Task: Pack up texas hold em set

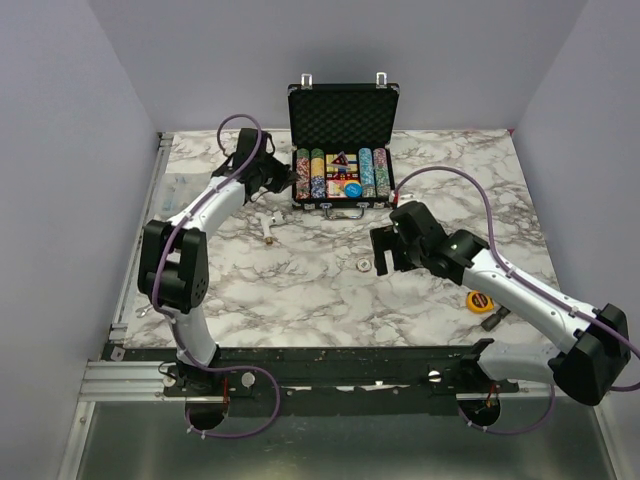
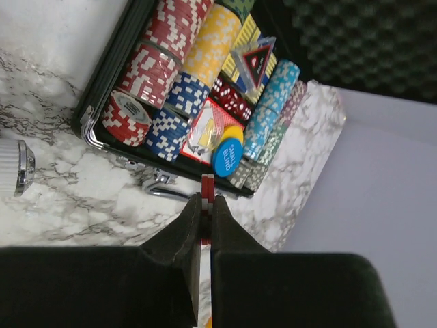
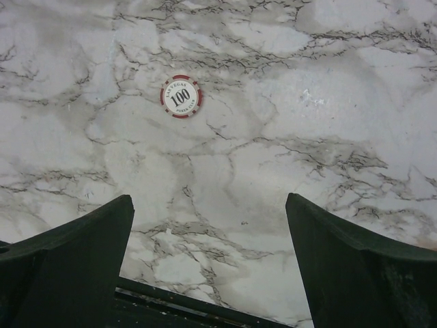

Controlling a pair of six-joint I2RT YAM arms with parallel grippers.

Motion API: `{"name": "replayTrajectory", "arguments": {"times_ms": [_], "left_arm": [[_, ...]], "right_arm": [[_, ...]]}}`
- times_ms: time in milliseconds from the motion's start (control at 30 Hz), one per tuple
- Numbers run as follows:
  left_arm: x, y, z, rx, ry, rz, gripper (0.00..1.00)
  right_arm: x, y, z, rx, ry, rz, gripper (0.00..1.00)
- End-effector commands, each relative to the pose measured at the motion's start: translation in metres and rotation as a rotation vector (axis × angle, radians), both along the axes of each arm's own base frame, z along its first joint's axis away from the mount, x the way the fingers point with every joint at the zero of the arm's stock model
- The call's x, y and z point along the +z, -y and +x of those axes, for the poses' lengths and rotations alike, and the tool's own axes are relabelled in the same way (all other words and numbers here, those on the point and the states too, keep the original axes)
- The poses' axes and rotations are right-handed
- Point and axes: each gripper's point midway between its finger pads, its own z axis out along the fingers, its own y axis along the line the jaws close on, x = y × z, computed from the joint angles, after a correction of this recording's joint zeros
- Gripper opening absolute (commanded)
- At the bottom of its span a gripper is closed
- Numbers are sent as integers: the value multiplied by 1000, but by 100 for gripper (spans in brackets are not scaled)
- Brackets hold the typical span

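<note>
My left gripper lowers the red chips onto the red row's near end next, before opening, because a gap stands open there behind the leaning front chips.
The black briefcase (image 1: 343, 104) stands open at the back of the table, foam-lined lid up. It holds multicoloured chip rows (image 2: 179, 65), a red card box (image 2: 202, 127), a yellow disc (image 2: 234, 132) and a blue disc (image 2: 227, 158). My left gripper (image 1: 280, 180) hovers at the case's left front, shut on two red chips (image 2: 208, 186) held edge-on (image 2: 207, 198). My right gripper (image 1: 384, 252) is open and empty above the table. A single whitish "100" chip (image 3: 181, 96) with a red rim lies flat ahead of it, also seen from above (image 1: 360, 265).
A yellow-and-black tape measure (image 1: 481, 300) lies inside the bend of the right arm. A small white plastic object (image 1: 266, 225) lies front-left of the case. A white and silver cylinder (image 2: 15, 167) shows at the left wrist view's edge. The case handle (image 2: 162, 186) sticks out forward.
</note>
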Motion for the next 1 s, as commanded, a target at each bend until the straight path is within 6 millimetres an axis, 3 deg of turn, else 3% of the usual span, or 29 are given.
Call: {"name": "replayTrajectory", "arguments": {"times_ms": [0, 133, 333, 533, 967], "left_arm": [[-23, -12, 15, 248, -142, -79, 0], [-32, -1, 28, 303, -182, -172, 0], [-45, 3, 37, 373, -247, -174, 0], [-66, 4, 37, 424, -334, -183, 0], [-82, -6, 18, 539, -440, -172, 0]], "right_arm": [[0, -5, -2, -5, 10, 54, 95], [-2, -5, -1, -5, 15, 60, 95], [-11, -12, -1, 8, -5, 77, 95], [-14, -12, -2, 10, -10, 73, 95], [-20, -13, -3, 12, -25, 69, 95]]}}
